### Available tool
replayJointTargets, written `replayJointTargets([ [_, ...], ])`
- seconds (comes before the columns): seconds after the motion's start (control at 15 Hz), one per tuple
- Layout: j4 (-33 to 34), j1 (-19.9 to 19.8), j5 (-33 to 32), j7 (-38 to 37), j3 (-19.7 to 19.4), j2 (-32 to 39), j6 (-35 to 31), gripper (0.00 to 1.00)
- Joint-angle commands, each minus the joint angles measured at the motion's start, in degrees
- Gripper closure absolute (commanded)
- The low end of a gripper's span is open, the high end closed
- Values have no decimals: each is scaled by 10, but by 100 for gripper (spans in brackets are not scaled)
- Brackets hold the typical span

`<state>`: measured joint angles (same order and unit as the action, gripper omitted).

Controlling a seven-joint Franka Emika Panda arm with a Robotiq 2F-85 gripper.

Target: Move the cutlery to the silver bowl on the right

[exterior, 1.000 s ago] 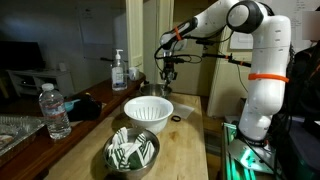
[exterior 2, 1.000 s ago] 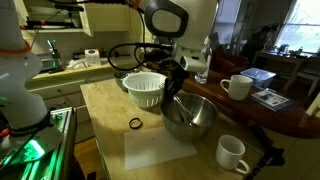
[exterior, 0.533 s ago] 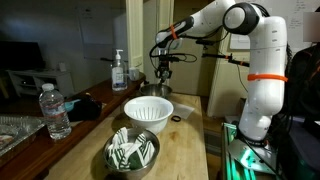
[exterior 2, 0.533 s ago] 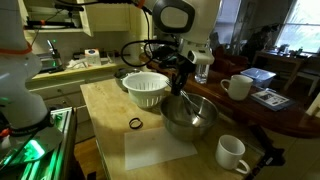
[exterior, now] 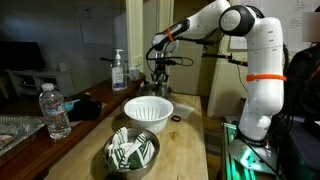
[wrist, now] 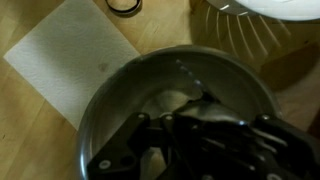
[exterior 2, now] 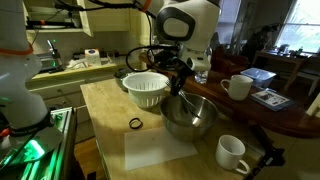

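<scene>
The cutlery already slants down toward the open inside of the silver bowl straight below. My gripper needs to go down in there and let go of it.
The silver bowl [exterior 2: 192,117] stands on the wooden counter next to the white ribbed bowl [exterior 2: 145,88]. It fills the wrist view [wrist: 120,100]. In an exterior view the white bowl [exterior: 148,113] hides it. My gripper [exterior 2: 178,78] hangs just above the silver bowl's near rim. It is also seen behind the white bowl [exterior: 160,72]. It looks shut on a thin piece of cutlery [exterior 2: 171,104] that slants down into the silver bowl. A glinting tip [wrist: 192,78] shows in the wrist view. The jaws themselves are dark.
A steel bowl with green-and-white pieces [exterior: 132,152] sits at the counter's front. A black ring [exterior 2: 135,123] and a white paper sheet [exterior 2: 158,150] lie by the silver bowl. Two white mugs [exterior 2: 232,152] [exterior 2: 238,87], a water bottle [exterior: 57,110] and a soap dispenser [exterior: 119,70] stand around.
My gripper has shifted slightly sideways and a little downward over the silver bowl, with the cutlery still hanging from it. The bowls have not moved.
</scene>
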<state>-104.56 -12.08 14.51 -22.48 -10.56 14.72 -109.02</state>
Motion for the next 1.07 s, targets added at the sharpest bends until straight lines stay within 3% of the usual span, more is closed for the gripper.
replayJointTargets([
  [0.0, 29, 12, 14, -27, 3, 36, 2, 98],
  [0.33, 24, 22, 6, -73, -1, 66, 2, 98],
  [1.0, 26, 24, 5, -93, -5, 103, -11, 98],
])
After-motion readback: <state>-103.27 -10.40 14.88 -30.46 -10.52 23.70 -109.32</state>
